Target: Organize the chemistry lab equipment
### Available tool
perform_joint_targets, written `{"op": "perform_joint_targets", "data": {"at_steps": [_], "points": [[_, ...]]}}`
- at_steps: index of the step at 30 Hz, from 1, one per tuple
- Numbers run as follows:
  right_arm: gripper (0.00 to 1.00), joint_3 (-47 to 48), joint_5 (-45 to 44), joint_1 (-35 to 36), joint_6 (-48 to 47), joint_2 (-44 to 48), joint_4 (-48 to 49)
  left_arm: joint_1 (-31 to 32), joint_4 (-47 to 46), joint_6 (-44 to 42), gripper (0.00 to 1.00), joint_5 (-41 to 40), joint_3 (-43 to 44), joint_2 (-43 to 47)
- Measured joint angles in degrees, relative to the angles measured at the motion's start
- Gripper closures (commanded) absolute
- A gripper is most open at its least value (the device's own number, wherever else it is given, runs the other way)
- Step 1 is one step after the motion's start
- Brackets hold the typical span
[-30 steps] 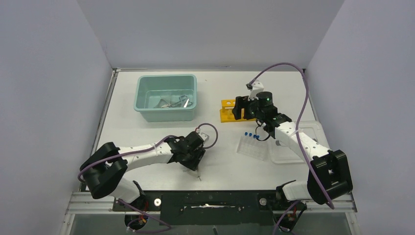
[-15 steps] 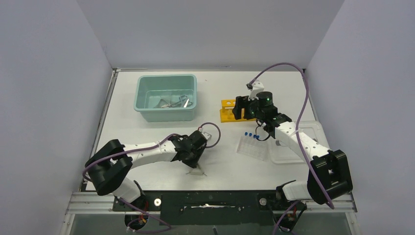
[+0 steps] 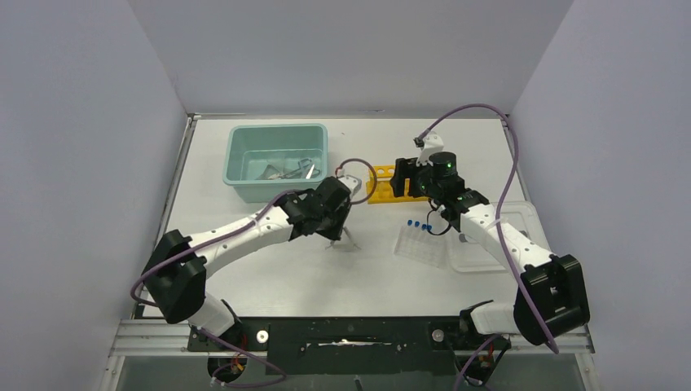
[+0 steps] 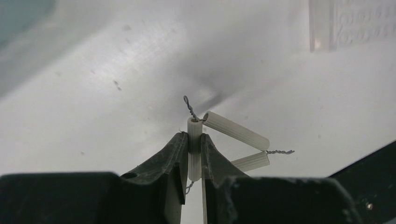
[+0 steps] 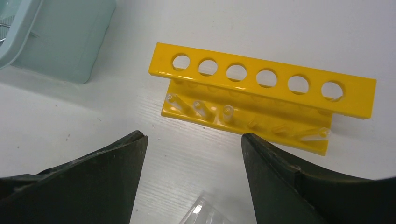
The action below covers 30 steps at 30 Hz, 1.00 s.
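Note:
Next, my left gripper will swing over the teal tub (image 3: 277, 189) with the clay triangle, lower and release, since the tub lies outward and to its left in the top view.
My left gripper (image 3: 338, 235) is shut on one white ribbed tube of a wire triangle (image 3: 342, 242) and holds it above the table, just near of the teal tub (image 3: 277, 189). In the left wrist view the fingertips (image 4: 194, 149) pinch that tube; the triangle's other two tubes (image 4: 236, 129) hang to the right. My right gripper (image 3: 405, 182) is open and empty over the yellow rack (image 3: 376, 187); in its wrist view (image 5: 192, 136) the rack (image 5: 261, 84) lies just ahead. Metal forceps (image 3: 289, 169) lie in the tub. Blue-capped tubes (image 3: 418, 224) lie on a clear plastic rack (image 3: 422, 247).
A translucent white lid (image 3: 493, 244) lies at the right edge beside the clear plastic rack. The tub's corner (image 5: 60, 37) shows at the upper left of the right wrist view. A clear plastic edge (image 4: 355, 23) shows at the upper right of the left wrist view.
My left gripper has lifted the wire triangle from near the table's front edge and carried it away from me, towards the tub. The right arm has barely shifted.

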<state>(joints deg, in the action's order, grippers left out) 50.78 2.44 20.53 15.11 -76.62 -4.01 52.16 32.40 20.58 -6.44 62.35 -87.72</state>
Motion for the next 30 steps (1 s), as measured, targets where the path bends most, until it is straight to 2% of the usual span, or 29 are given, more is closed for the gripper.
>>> {"op": "perform_joint_targets", "data": {"at_steps": [12,17,21,25,30], "points": [[0.24,-0.2,-1.4,-1.2,-0.1,2.8,-0.2,-18.6,-4.3,-5.7,1.0,-5.1,19.6,-1.9],[0.24,-0.6,-1.4,-1.7,-0.4,2.8,-0.4,-29.4,-9.4,-5.7,1.0,-4.6,21.7,-4.0],[0.24,-0.8,-1.4,-2.3,-0.8,2.8,-0.4,-35.6,-12.3,-4.7,1.0,-3.6,21.9,-7.7],[0.24,-0.8,-1.4,-2.6,-1.1,2.8,-0.4,-39.3,-14.2,-3.6,1.0,-3.1,21.7,-12.3],[0.24,-0.8,-1.3,-3.0,-1.2,2.7,-0.4,-40.7,-16.5,-2.6,1.0,-2.4,21.4,-17.4]]}}
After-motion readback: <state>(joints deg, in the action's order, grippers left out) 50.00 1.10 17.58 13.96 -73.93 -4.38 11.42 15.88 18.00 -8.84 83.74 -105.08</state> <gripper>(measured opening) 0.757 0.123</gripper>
